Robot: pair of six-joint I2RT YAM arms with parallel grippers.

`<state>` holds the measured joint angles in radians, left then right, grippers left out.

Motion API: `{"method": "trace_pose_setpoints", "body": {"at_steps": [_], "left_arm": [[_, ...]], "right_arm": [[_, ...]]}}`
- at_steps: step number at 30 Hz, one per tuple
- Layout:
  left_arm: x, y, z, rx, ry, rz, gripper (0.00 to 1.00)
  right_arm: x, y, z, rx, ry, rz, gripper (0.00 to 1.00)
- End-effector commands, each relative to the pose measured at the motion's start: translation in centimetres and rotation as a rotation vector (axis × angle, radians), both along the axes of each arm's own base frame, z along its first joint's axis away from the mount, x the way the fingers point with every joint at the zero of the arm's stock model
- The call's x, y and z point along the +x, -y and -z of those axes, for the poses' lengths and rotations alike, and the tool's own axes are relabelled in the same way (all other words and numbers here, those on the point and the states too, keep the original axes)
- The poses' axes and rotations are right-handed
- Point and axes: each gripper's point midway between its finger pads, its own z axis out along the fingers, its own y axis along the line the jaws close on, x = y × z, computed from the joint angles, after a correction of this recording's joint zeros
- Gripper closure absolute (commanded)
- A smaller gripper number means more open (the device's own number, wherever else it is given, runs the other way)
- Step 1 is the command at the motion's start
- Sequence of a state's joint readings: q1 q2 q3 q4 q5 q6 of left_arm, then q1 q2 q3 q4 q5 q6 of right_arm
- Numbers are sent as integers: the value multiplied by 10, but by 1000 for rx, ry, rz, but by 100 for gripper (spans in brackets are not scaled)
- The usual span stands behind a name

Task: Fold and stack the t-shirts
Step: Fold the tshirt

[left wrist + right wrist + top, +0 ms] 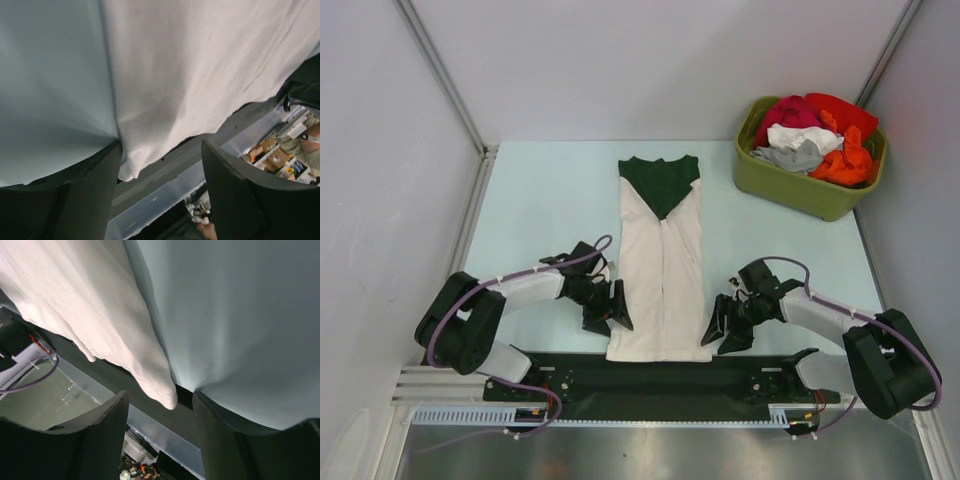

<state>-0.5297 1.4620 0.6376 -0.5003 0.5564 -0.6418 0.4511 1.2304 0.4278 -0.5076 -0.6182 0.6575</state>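
The tip of the t-shirt's hem corner (613,354) (131,169) sticks out over the base bar, so my left gripper needs to move back toward the bar next and close on that corner beside it.
One of the t-shirts (662,270) lies in the middle of the table as a long narrow strip, cream-white with dark green cloth at its far collar end. My left gripper (608,318) is open beside the strip's near left corner. My right gripper (725,332) is open beside the near right corner. In the left wrist view the cream cloth (190,75) fills the top, its corner hanging just beside the left finger (90,195) of my open gripper (161,150). In the right wrist view the hem corner (160,387) sits loose between the fingers of my open gripper (160,399).
An olive-green tub (790,190) at the back right holds a heap of red, white, grey and orange clothes. The pale blue table (540,210) has white walls on both sides. A black base rail (660,378) runs along the near edge under the shirt's hem.
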Motion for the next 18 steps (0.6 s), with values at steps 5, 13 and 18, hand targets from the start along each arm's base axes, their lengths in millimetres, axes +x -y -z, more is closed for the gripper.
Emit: {"method": "trace_pose_setpoints", "body": {"at_steps": [5,13,18], "left_arm": [[-34,0,28,20,-42,62,34],[-41,-3,30,16,-53,69,56],[-47,-5,33,5,-60,60,67]], "right_arm": [[12,-2,16,-20,62,53,40],[2,-13,18,-10,53,26,47],[-5,-7,21,-24,47,34,48]]}}
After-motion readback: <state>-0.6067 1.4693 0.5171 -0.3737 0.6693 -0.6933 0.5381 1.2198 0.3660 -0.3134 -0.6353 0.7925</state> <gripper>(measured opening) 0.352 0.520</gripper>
